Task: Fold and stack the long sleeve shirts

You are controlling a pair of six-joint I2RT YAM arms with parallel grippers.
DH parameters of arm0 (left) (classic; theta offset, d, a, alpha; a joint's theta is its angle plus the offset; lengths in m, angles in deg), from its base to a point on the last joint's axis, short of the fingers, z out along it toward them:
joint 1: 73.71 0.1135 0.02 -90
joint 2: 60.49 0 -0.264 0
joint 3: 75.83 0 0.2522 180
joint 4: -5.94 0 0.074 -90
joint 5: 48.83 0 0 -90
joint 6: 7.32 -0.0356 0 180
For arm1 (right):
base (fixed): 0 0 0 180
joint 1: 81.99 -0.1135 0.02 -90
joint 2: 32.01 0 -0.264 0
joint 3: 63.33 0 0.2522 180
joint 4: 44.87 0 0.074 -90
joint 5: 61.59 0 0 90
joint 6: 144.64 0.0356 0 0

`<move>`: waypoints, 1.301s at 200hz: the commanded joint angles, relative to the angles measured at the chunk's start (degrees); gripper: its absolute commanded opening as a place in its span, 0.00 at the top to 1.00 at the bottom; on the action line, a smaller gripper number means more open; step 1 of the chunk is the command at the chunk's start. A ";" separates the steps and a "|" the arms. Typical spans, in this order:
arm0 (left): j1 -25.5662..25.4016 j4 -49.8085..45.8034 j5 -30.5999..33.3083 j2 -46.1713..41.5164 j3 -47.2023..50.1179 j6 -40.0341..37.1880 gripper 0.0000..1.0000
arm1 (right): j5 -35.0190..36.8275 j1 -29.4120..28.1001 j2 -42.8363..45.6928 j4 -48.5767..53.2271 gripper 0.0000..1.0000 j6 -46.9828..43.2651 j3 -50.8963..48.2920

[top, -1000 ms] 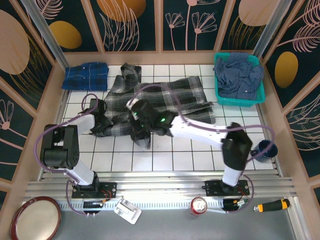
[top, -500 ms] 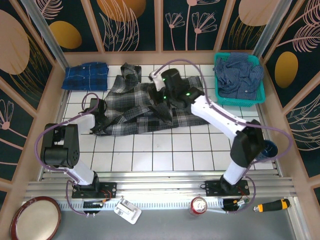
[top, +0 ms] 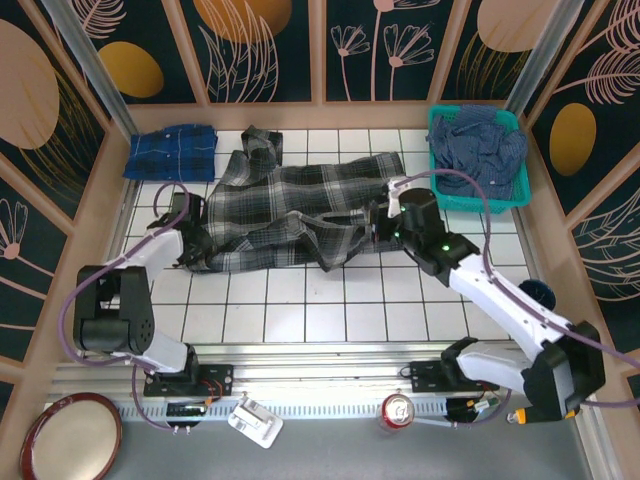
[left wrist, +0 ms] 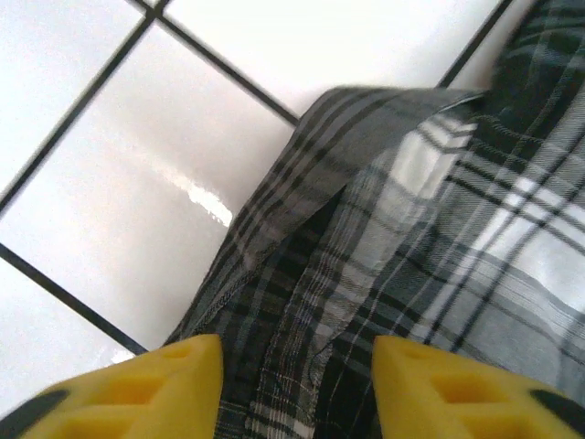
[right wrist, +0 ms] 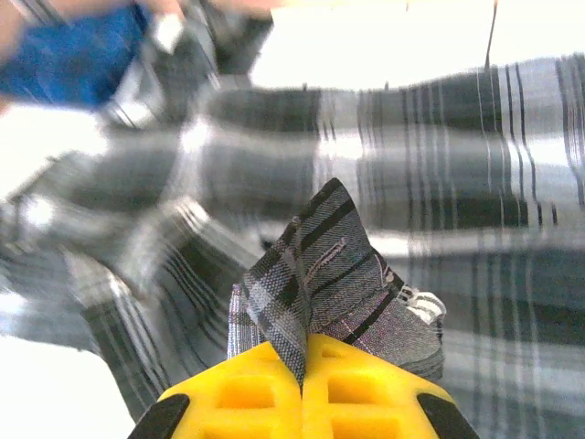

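Observation:
I need my right gripper to pull the fold to the tiles point(top: 420, 182) beside the teal basket, outward of the gripper, and release it.
The grey-black-white plaid shirt point(top: 300, 205) lies spread across the middle of the tiled table. My right gripper point(top: 376, 226) is at the shirt's right part, shut on a pinched fold of the plaid cloth point(right wrist: 315, 265), which stands up from my right gripper point(right wrist: 303, 366). At the shirt's left edge sits my left gripper point(top: 190, 240). Its yellow fingers point(left wrist: 155, 384) stand apart over the plaid hem point(left wrist: 302, 302), gripping nothing. The blue-and-navy plaid shirt point(top: 172, 152) lies folded at the back left. The dull navy shirt point(top: 480, 145) is bunched in the basket.
The teal basket point(top: 478, 204) stands at the back right corner. Wooden walls ring the table. A dark cup point(top: 535, 296) sits at the right edge. A can point(top: 399, 410), a screwdriver point(top: 545, 411) and a white plate with a red rim point(top: 70, 436) lie beyond the front rail.
My right gripper has swept from the front left over the shirt to the right, pulling the plaid cloth with it. My left gripper has opened and let go of the hem.

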 commanded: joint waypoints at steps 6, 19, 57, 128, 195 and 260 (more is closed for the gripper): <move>0.25 -0.85 -0.63 -5.55 -3.05 -1.14 0.29 | -2.36 -0.28 -2.65 -9.17 1.00 0.54 1.43; 0.31 2.05 -6.37 -7.23 -2.93 -2.72 0.19 | -1.24 -0.16 -4.56 -10.97 1.00 -1.92 4.22; -2.95 8.14 -18.06 -7.58 -1.39 -2.34 0.13 | -5.85 5.71 -11.04 -17.92 1.00 -6.38 11.11; -8.24 15.92 -21.78 -1.07 7.99 -6.90 0.33 | -18.76 22.18 -8.70 -30.44 1.00 -3.51 -12.19; -8.30 12.71 -12.86 2.24 11.22 -5.85 0.82 | -24.00 30.56 -9.52 -30.71 1.00 -3.49 -12.88; -7.83 7.07 -4.17 2.54 9.11 -4.63 1.00 | -20.47 31.18 -9.42 -35.57 1.00 -5.88 -11.94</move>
